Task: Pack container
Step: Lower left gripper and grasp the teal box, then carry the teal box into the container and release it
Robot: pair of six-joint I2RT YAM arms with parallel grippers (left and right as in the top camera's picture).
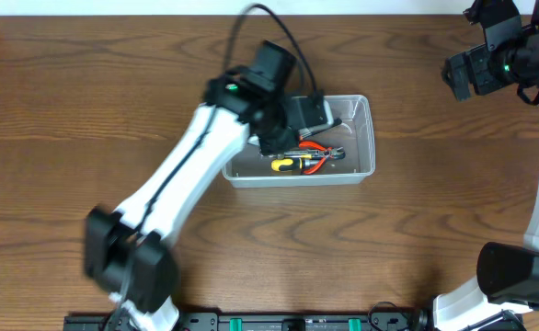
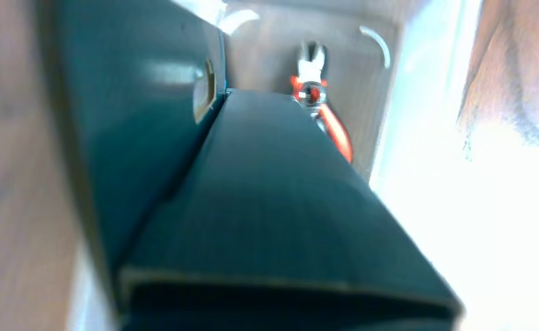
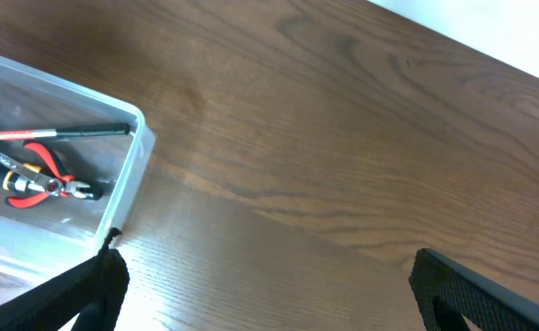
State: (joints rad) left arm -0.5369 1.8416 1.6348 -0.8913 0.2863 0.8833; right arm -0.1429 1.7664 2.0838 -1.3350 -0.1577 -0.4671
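Note:
My left gripper should move down next and bring the dark box down to the tools that lie in the container (image 1: 259,165).
The clear plastic container (image 1: 369,138) sits mid-table and holds red-handled pliers (image 1: 321,153), a yellow-and-black screwdriver (image 1: 286,165) and a thin black-and-red tool (image 3: 58,132). My left gripper (image 1: 283,124) hangs over the container's left half, shut on a dark box (image 1: 308,112) that reaches down into it. In the left wrist view the dark box (image 2: 269,211) fills the frame and hides my fingers; the pliers (image 2: 325,110) and the container wall (image 2: 417,101) show behind it. My right gripper (image 3: 269,276) is open and empty over bare table to the right of the container (image 3: 133,175).
The wooden table (image 1: 86,101) stretches around the container. My right arm's head (image 1: 490,55) is at the far right back corner and its base (image 1: 518,276) at the front right. My left arm (image 1: 177,184) slants from the front left.

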